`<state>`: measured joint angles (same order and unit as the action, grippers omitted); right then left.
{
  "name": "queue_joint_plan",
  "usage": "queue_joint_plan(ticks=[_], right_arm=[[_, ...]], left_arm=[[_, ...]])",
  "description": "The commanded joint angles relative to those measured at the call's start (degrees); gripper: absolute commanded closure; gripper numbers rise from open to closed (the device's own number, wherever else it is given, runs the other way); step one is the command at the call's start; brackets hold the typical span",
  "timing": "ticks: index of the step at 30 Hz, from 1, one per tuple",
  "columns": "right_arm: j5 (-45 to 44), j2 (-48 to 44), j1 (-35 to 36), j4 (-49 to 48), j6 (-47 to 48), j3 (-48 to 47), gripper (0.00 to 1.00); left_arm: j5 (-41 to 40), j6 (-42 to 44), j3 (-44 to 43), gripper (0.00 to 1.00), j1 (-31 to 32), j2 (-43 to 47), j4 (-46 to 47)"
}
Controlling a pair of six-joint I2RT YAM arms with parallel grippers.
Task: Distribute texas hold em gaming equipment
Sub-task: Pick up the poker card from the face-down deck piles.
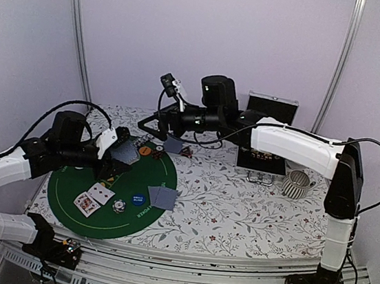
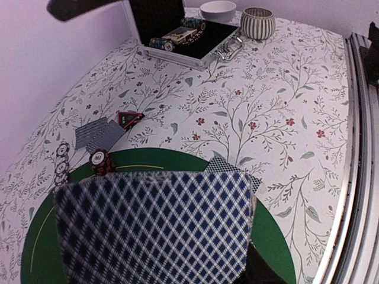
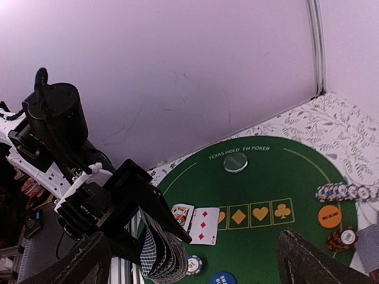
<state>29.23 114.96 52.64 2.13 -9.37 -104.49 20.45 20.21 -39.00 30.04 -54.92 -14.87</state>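
I should next bring my right gripper down and left in the top view onto the deck's loose edge (image 1: 137,153) (image 3: 179,265), which sticks out below it on that side.
My left gripper (image 1: 116,148) is shut on a deck of blue-checked playing cards (image 2: 157,228), held over the green mat (image 1: 97,217); the deck hides its fingers in the left wrist view. My right gripper (image 1: 160,133) hangs open above the mat's far edge with nothing between its fingers (image 3: 89,263). Two face-down cards (image 1: 173,145) lie below it beside the red-edged triangular marker (image 2: 129,118). Another face-down pair (image 1: 162,196) lies at the mat's right edge. Two face-up cards (image 3: 198,222) lie on the mat near a striped chip (image 1: 119,206) and a blue disc (image 1: 138,199).
An orange disc (image 3: 329,216), a row of chips (image 3: 346,191) and a short chip stack (image 2: 100,161) sit at the mat's far side. The open silver-and-black case (image 1: 267,134) stands at the back right, with the ribbed cup (image 1: 298,184) and a white bowl (image 2: 218,9) near it.
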Motion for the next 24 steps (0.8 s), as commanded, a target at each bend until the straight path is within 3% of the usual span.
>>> queue_joint_plan(ticks=[1,9,24], right_arm=[[6.8,4.7,0.4,3.0,-8.4,-2.8,0.01],[12.2,10.7,2.9,3.0,-6.5,-7.9,0.01],[-4.0,15.4,4.3,9.7,-2.6,-11.8,0.02]], left_arm=[[1.2,1.8,-1.6,0.58,1.0,-0.5,-1.6],[0.4,1.5,-1.6,0.57,1.2,-1.1,-1.6],[-0.9,1.5,-1.7,0.58,1.2,-0.5,-1.6]])
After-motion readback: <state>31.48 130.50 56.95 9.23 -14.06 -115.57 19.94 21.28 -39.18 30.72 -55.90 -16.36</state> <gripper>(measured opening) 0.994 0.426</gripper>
